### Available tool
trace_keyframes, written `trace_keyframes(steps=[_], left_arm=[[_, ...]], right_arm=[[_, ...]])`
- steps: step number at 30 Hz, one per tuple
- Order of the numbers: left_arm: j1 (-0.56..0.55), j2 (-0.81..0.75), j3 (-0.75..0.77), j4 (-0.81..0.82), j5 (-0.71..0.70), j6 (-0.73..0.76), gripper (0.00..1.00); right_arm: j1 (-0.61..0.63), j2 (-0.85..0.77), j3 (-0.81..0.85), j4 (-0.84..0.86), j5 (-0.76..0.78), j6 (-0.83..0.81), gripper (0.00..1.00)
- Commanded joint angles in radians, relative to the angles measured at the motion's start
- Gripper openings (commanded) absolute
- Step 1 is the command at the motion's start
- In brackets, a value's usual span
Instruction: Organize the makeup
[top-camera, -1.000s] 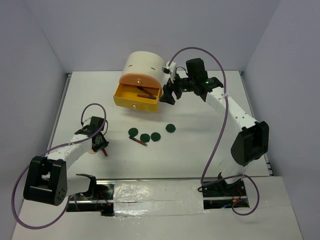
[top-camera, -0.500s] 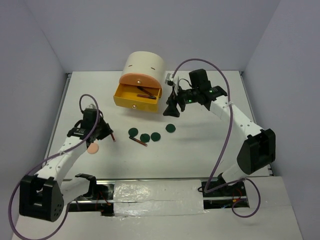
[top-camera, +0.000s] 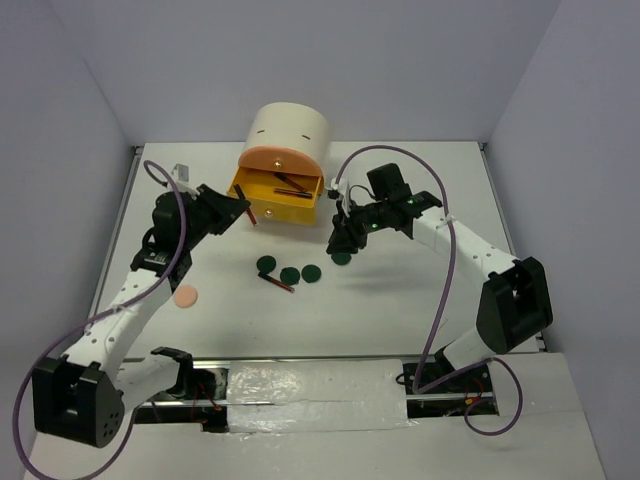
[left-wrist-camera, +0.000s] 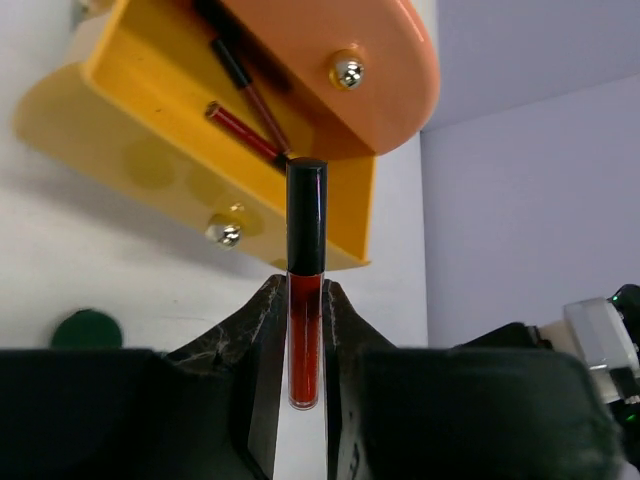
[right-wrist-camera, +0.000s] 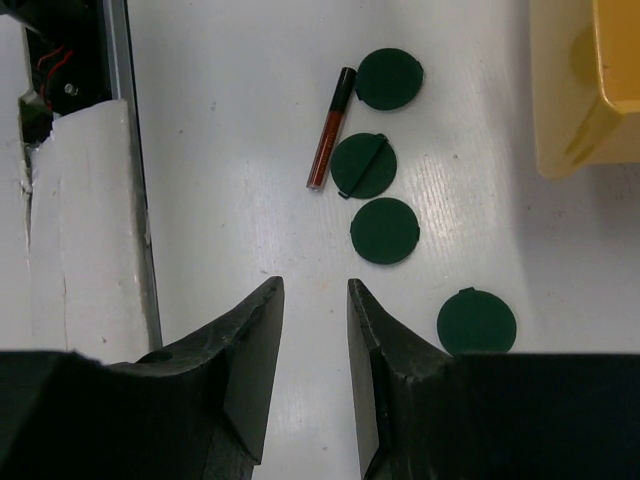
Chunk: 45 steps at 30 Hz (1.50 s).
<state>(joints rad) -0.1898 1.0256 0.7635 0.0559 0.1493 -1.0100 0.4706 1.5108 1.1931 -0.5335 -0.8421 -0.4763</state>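
The drawer's bare bottom is outward of my left gripper and to its right in the top view, so I should carry the stick over it next and release it.
My left gripper (top-camera: 243, 207) is shut on a dark-red stick (left-wrist-camera: 304, 340) with a black cap, held just in front of the open yellow drawer (top-camera: 268, 208). In the left wrist view the gripper (left-wrist-camera: 303, 288) points at the drawer (left-wrist-camera: 130, 120), which holds other sticks (left-wrist-camera: 243, 132). My right gripper (top-camera: 340, 242) is mostly closed and empty above the table near the green discs. In the right wrist view the gripper (right-wrist-camera: 313, 287) hovers near several green discs (right-wrist-camera: 384, 231) and a dark-red stick (right-wrist-camera: 331, 128). The discs (top-camera: 290, 275) and this stick (top-camera: 277, 283) lie mid-table. A peach puff (top-camera: 186, 296) lies at the left.
The cream drum-shaped cabinet (top-camera: 290, 128) stands at the back with an orange drawer (top-camera: 283, 160) above the open yellow one. The enclosure's grey walls ring the white table. Taped arm mounts (top-camera: 310, 385) run along the near edge.
My left gripper has risen from beside the puff and carried the stick up and right to the drawer. My right gripper has come down and toward the green discs.
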Motion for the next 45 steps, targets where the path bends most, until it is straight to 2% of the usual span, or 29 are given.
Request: trace_keyframes(steps=[1, 4, 8, 14, 20, 24, 27, 29, 33, 34, 38, 40, 42, 43, 45], left_arm=[[-0.033, 0.069, 0.077, 0.205, 0.004, -0.104, 0.0], [-0.066, 0.145, 0.143, 0.226, -0.043, -0.137, 0.0], [-0.095, 0.256, 0.232, 0.161, -0.115, -0.199, 0.0], [-0.111, 0.327, 0.28, 0.11, -0.24, -0.306, 0.0], [-0.111, 0.396, 0.339, 0.001, -0.283, -0.375, 0.02], [-0.111, 0.432, 0.369, -0.024, -0.289, -0.38, 0.28], [-0.112, 0.449, 0.375, -0.024, -0.283, -0.383, 0.42], [-0.111, 0.455, 0.375, -0.018, -0.274, -0.381, 0.46], [-0.111, 0.455, 0.381, -0.019, -0.26, -0.375, 0.6], [-0.111, 0.453, 0.382, -0.021, -0.254, -0.374, 0.61], [-0.111, 0.432, 0.393, -0.028, -0.252, -0.351, 0.59], [-0.111, 0.407, 0.404, -0.05, -0.263, -0.311, 0.52], [-0.111, 0.38, 0.405, -0.082, -0.28, -0.273, 0.36], [-0.111, 0.348, 0.401, -0.103, -0.299, -0.228, 0.24], [-0.109, 0.312, 0.381, -0.125, -0.316, -0.184, 0.12]], right_arm=[[0.01, -0.04, 0.003, 0.046, -0.006, 0.021, 0.39], [0.016, -0.043, -0.007, 0.055, 0.001, 0.028, 0.39], [0.02, -0.055, -0.024, 0.072, 0.015, 0.038, 0.39], [0.022, -0.07, -0.032, 0.075, 0.035, 0.034, 0.43], [0.022, -0.075, -0.032, 0.076, 0.051, 0.031, 0.47], [0.022, -0.07, -0.032, 0.072, 0.054, 0.028, 0.52], [0.025, -0.066, -0.032, 0.064, 0.057, 0.022, 0.54], [0.033, -0.064, -0.032, 0.056, 0.064, 0.012, 0.56], [0.055, -0.057, -0.035, 0.046, 0.074, 0.001, 0.58], [0.062, -0.054, -0.035, 0.044, 0.077, -0.001, 0.58], [0.092, -0.041, -0.029, 0.03, 0.092, -0.016, 0.59], [0.106, -0.035, -0.023, 0.024, 0.095, -0.018, 0.59], [0.118, -0.023, -0.018, 0.02, 0.098, -0.022, 0.59], [0.134, -0.014, -0.015, 0.012, 0.104, -0.024, 0.59], [0.148, -0.008, -0.01, 0.006, 0.113, -0.031, 0.59]])
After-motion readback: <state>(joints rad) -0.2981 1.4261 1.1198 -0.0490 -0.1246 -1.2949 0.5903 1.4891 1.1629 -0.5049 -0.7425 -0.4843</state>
